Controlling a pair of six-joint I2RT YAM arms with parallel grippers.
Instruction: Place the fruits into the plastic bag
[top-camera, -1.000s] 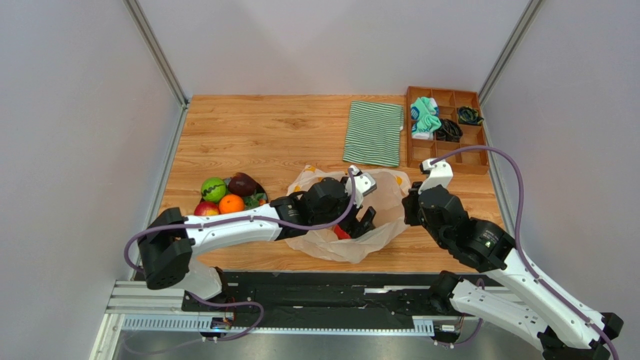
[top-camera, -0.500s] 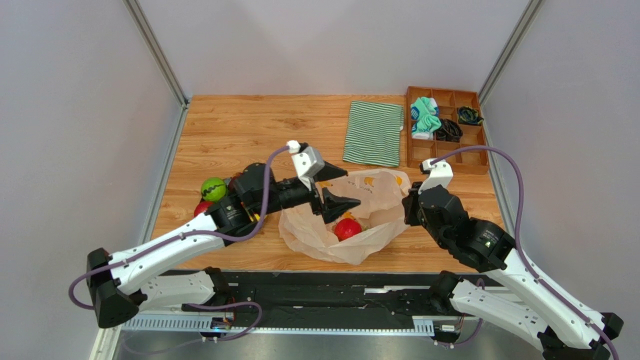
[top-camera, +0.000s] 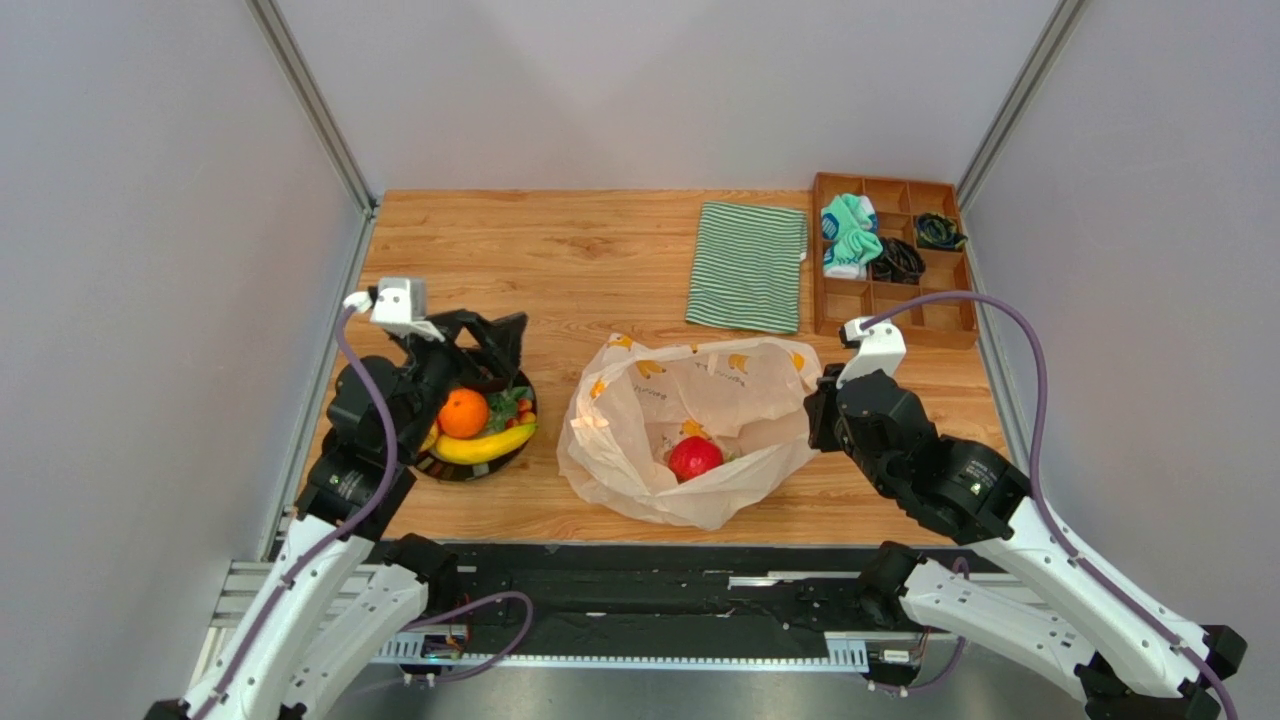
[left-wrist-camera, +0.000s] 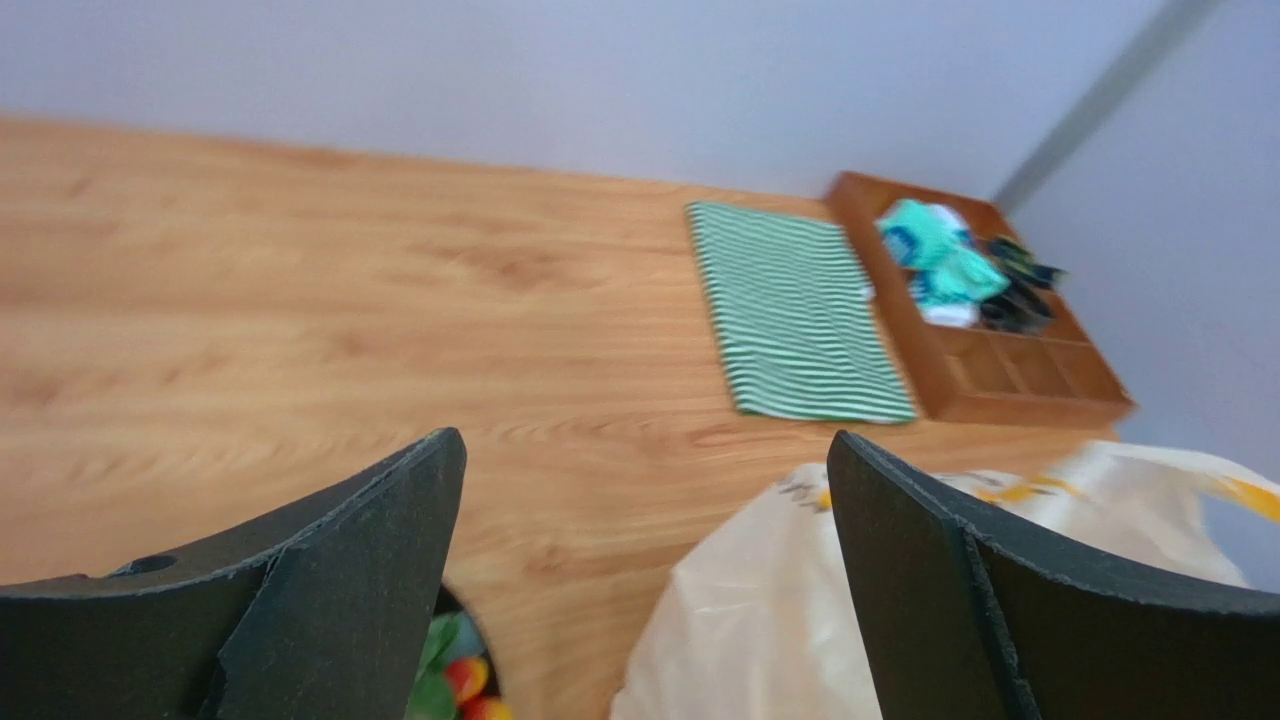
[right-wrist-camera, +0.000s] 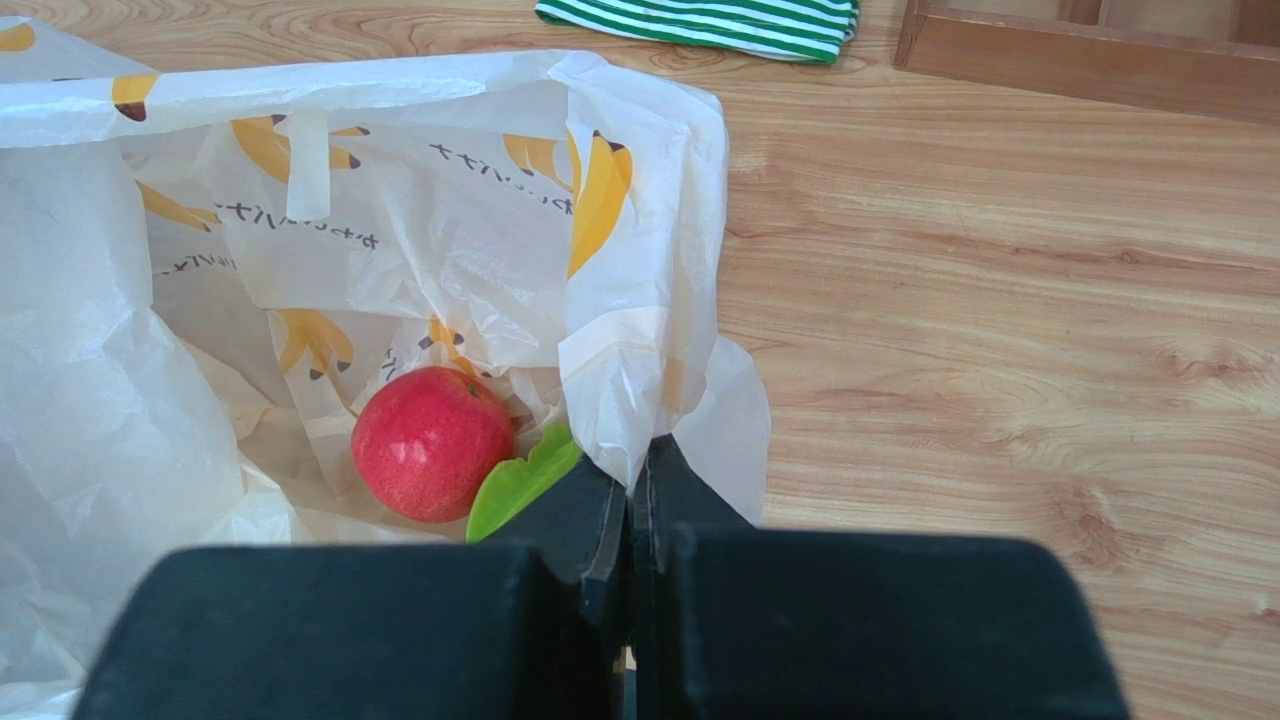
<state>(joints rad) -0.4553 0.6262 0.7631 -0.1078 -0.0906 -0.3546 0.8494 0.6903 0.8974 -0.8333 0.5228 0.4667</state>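
My left gripper draws back and tilts down onto the bowl's side past the orange (top-camera: 463, 411) next, since that place lies below it and back from its fingers.
The plastic bag (top-camera: 684, 413) lies open on the table with the red apple (top-camera: 694, 458) inside. In the right wrist view the apple (right-wrist-camera: 433, 443) lies beside a green piece (right-wrist-camera: 519, 483) in the bag (right-wrist-camera: 451, 180). My right gripper (top-camera: 821, 414) is shut on the bag's right edge (right-wrist-camera: 631, 483). My left gripper (top-camera: 489, 342) is open and empty above the dark bowl (top-camera: 451, 470), which holds the orange (top-camera: 463, 411) and the yellow banana (top-camera: 484, 446). The left wrist view shows its open jaws (left-wrist-camera: 646, 450) and the bag (left-wrist-camera: 902, 600). The green round fruit is hidden.
A green-and-white striped cloth (top-camera: 747, 266) lies at the back. A wooden compartment tray (top-camera: 891, 323) with small items stands at the back right. Grey walls close in the table on the left, right and back.
My left gripper has let go of the red apple in the bag, opened, and swung back left over the bowl. The right gripper has not moved.
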